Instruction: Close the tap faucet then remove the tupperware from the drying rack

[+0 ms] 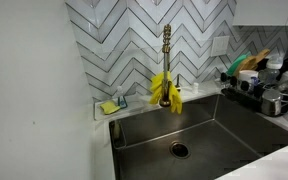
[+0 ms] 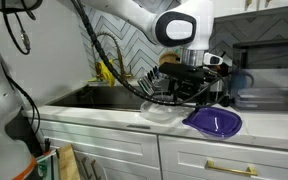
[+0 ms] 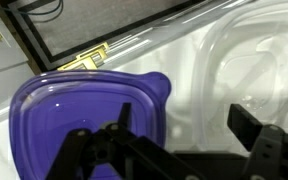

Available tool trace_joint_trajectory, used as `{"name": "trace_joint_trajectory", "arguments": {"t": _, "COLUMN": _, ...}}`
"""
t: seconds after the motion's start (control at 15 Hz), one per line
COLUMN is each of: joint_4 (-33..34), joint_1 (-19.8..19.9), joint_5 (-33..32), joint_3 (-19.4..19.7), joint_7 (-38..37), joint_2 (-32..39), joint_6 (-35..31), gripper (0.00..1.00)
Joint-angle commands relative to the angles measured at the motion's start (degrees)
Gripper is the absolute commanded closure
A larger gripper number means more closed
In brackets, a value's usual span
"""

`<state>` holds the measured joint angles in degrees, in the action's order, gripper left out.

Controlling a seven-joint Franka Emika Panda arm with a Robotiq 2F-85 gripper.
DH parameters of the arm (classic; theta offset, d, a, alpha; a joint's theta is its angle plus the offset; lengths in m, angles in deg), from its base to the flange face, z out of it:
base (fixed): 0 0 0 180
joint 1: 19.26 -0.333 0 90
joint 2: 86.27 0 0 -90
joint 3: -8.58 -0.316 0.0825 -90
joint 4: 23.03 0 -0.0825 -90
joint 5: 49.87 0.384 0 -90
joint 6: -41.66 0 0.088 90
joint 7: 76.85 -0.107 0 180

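Observation:
The part of the tupperware's rim by the purple lid is already between the spread fingers of my open gripper, so I will next lower my gripper over it and close it.
The brass tap faucet [image 1: 167, 48] stands upright behind the sink, and no water shows at its spout. The dark wire drying rack [image 1: 246, 93] stands to the right of the sink and also shows in an exterior view [image 2: 152, 86]. The clear tupperware [image 2: 162, 110] lies on the white counter in front of the rack, next to a purple lid [image 2: 214, 122]. In the wrist view the tupperware [image 3: 246, 60] is on the right and the purple lid [image 3: 74, 110] on the left. My gripper [image 3: 187, 125] is open and empty, hovering just above the tupperware [image 2: 187, 88].
Yellow rubber gloves [image 1: 165, 90] hang over the faucet. The steel sink [image 1: 199, 135] has a drain in the middle. A sponge holder [image 1: 111, 105] sits at its back corner. Pots and utensils [image 1: 274, 98] fill the rack. A dark appliance [image 2: 269, 85] stands on the counter.

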<state>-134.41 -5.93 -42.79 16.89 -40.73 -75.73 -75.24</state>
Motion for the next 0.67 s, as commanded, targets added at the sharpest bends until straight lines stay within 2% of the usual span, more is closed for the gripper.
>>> {"name": "trace_joint_trajectory", "arguments": {"t": 0.0, "joint_4": -0.7, "joint_1": -0.48, "joint_5": 1.39, "joint_3": -1.24, "joint_7": -0.43, "joint_2": 0.53, "joint_6": 0.93, "gripper": 0.32}}
{"name": "trace_joint_trajectory", "arguments": {"t": 0.33, "joint_4": -0.45, "joint_1": -0.8, "joint_5": 0.99, "joint_3": -2.39, "joint_7": -0.3, "joint_2": 1.69, "joint_6": 1.72, "gripper": 0.73}}
{"name": "trace_joint_trajectory", "arguments": {"t": 0.53, "joint_4": -0.24, "joint_1": -0.87, "joint_5": 0.32, "joint_3": -2.64, "joint_7": -0.35, "joint_2": 1.91, "joint_6": 2.43, "gripper": 0.95}}
{"name": "trace_joint_trajectory", "arguments": {"t": 0.6, "joint_4": -0.14, "joint_1": -0.89, "joint_5": 0.16, "joint_3": -2.67, "joint_7": -0.35, "joint_2": 1.87, "joint_6": 2.77, "gripper": 0.99}}
